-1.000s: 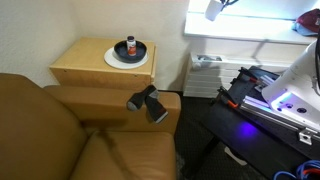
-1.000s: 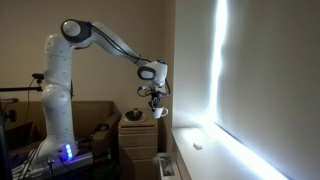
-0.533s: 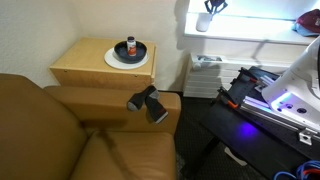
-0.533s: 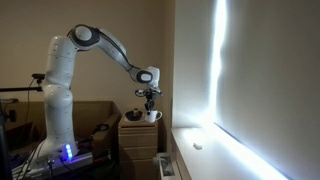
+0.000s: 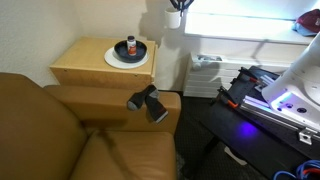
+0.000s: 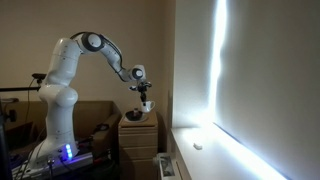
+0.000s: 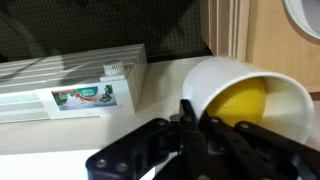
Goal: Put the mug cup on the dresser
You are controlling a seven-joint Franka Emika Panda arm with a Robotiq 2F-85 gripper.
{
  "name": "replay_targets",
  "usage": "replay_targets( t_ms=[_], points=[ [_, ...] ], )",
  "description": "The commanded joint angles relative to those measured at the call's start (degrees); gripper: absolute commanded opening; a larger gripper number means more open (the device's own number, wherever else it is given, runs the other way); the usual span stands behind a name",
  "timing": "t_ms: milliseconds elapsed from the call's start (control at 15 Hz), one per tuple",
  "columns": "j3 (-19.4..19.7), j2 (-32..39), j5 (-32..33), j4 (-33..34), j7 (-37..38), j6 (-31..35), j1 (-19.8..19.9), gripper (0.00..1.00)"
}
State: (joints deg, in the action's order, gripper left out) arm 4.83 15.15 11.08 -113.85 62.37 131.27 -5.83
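My gripper is still out past the dresser's edge, not yet above the bare corner [image 5: 148,43] beside the plate, so next it should move toward the plate, then down, and release the mug cup [image 5: 175,18] on uncovered wood.
My gripper [image 5: 176,6] is shut on the rim of the white mug cup [image 5: 175,18] and holds it in the air, above and beside the far right corner of the dresser [image 5: 85,68]. In an exterior view the mug cup [image 6: 147,104] hangs under the gripper [image 6: 142,93], higher than the dresser [image 6: 138,132] top and still out past the dresser's edge. In the wrist view the mug cup [image 7: 232,82] shows a yellow object inside, with the gripper [image 7: 190,122] pinching its rim. The tan dresser top [image 7: 268,40] lies beyond it.
A flat white plate [image 5: 118,60] with a black bowl holding a small red-and-white container [image 5: 130,47] sits on the dresser; the plate's edge shows in the wrist view [image 7: 304,14]. A brown sofa [image 5: 60,130] with a black object [image 5: 148,102] on its arm stands in front. A white counter [image 5: 250,48] is nearby.
The gripper has carried the mug cup away from above the white counter, across toward the dresser, and the arm has reached farther out accordingly. The plate and container have not moved.
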Motion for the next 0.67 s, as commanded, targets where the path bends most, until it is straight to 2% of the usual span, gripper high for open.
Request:
replay_targets(
  t_ms=[0, 67, 200, 400, 600],
  points=[
    [-0.2, 0.3, 0.1, 0.6, 0.0, -0.1, 0.3, 0.05],
    [-0.1, 1.8, -0.2, 1.1, -0.3, 0.1, 0.7, 0.01],
    [-0.2, 4.9, -0.6, 2.8, 1.0, 2.4, 0.4, 0.01],
    [-1.7, 9.6, -6.3, 5.9, 1.3, 7.1, 0.2, 0.01],
    [-1.5, 14.5, -9.6, 9.4, 2.7, 11.0, -0.8, 0.01]
  ],
)
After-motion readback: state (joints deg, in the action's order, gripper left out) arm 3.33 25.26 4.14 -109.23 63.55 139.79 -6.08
